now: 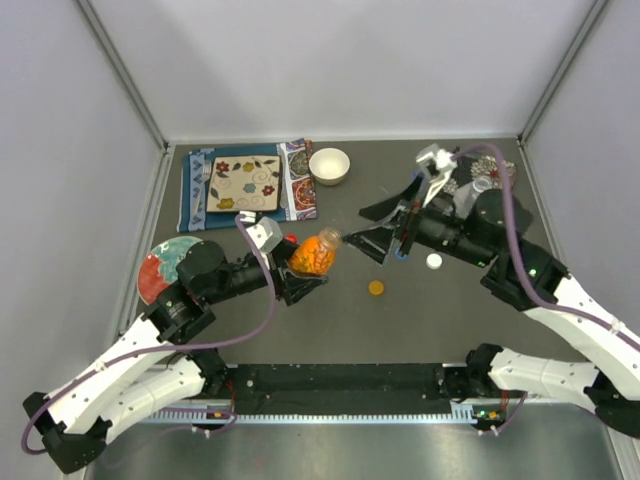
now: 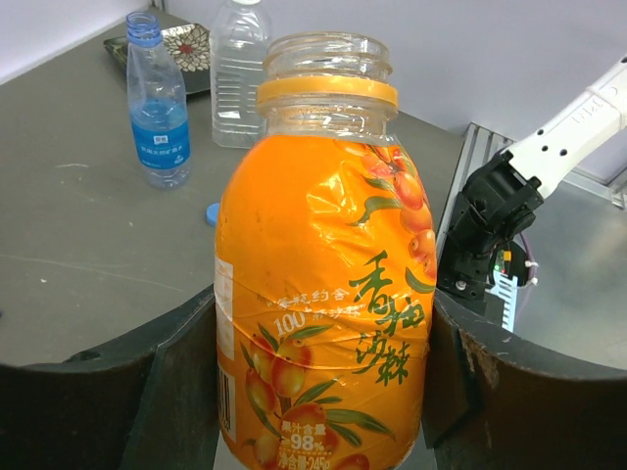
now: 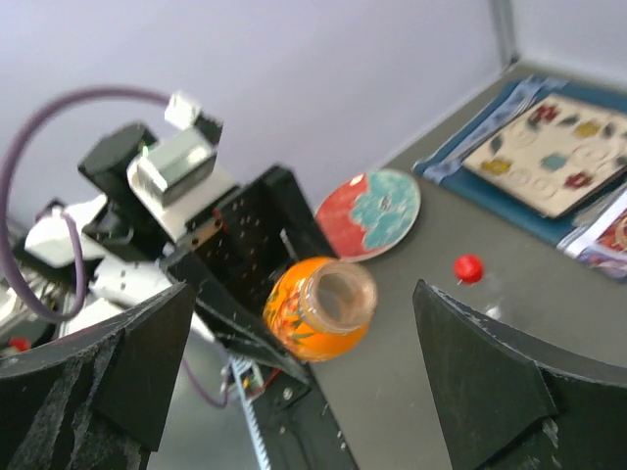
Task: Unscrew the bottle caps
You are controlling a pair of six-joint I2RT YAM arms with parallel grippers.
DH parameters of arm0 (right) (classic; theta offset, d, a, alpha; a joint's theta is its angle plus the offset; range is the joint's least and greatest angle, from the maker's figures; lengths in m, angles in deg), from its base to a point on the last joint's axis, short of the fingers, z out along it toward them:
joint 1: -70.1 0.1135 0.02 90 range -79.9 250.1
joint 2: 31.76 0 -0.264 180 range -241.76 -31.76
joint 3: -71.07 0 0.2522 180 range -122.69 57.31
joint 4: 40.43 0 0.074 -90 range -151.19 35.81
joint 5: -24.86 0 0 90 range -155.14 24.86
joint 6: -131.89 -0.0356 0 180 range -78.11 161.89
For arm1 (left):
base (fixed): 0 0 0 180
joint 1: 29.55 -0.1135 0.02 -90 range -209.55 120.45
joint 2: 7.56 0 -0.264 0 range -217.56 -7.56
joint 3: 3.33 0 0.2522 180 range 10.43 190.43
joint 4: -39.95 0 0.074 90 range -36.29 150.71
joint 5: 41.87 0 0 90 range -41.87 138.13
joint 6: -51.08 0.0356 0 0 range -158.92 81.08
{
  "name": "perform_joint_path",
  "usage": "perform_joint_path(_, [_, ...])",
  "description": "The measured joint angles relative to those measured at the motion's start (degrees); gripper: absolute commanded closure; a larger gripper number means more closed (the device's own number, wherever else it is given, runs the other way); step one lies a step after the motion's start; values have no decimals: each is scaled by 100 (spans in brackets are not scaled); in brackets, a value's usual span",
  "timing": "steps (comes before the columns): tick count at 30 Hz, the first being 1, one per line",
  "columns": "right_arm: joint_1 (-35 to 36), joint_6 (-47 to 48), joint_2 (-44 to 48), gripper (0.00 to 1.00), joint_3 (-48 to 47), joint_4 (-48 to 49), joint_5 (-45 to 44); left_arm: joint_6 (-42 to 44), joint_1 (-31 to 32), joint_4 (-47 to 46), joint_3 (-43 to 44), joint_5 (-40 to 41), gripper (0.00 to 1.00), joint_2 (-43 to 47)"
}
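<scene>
My right gripper brings its open fingers left in the top view around the orange bottle's bare neck (image 1: 330, 238) (image 3: 339, 296) next and closes, since the neck faces it from there.
My left gripper (image 1: 308, 265) (image 2: 318, 333) is shut on the short orange bottle (image 1: 317, 252) (image 2: 323, 294) and holds it tilted above the table. The bottle's mouth (image 3: 343, 292) is bare and faces my right gripper (image 1: 372, 230) (image 3: 304, 294). That gripper stands open just in front of the mouth with nothing between its fingers. An orange cap (image 1: 376, 288) and a white cap (image 1: 434, 261) lie loose on the table. A red cap (image 1: 290, 239) (image 3: 468, 266) shows behind the left gripper. A blue-tinted bottle (image 2: 157, 108) and a wide clear bottle (image 2: 238, 73) stand at the back right, with a blue cap (image 2: 212, 213) on the table near them.
A white bowl (image 1: 329, 165) and a patterned tile on a blue cloth (image 1: 245, 183) lie at the back. A red and teal plate (image 1: 165, 268) sits at the left. A patterned dish (image 1: 492, 165) lies behind the standing bottles. The right arm's gripper is beside the held bottle.
</scene>
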Motion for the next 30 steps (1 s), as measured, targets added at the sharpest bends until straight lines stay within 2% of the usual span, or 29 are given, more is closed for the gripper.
perform_joint_path(7, [332, -236, -380, 7, 623, 199, 492, -103, 0, -195, 0, -210, 58, -302])
perform_joint_path(11, [341, -313, -487, 13, 739, 271, 487, -179, 0, -260, 0, -297, 58, -352])
perform_joint_path(17, [343, -426, -485, 34, 763, 623, 481, -210, 0, -332, 0, -393, 57, -356])
perform_joint_path(18, [341, -437, -485, 42, 765, 647, 468, -212, 0, -363, 0, -402, 57, -354])
perform_joint_path(27, [321, -518, -603, 77, 765, 822, 350, -214, -15, -389, 0, -463, 55, -275])
perform_joint_path(28, [321, -527, -603, 80, 765, 831, 345, -216, -15, -387, 2, -463, 52, -271])
perform_joint_path(30, [321, -525, -603, 83, 765, 835, 343, -216, -15, -389, 0, -448, 23, -258])
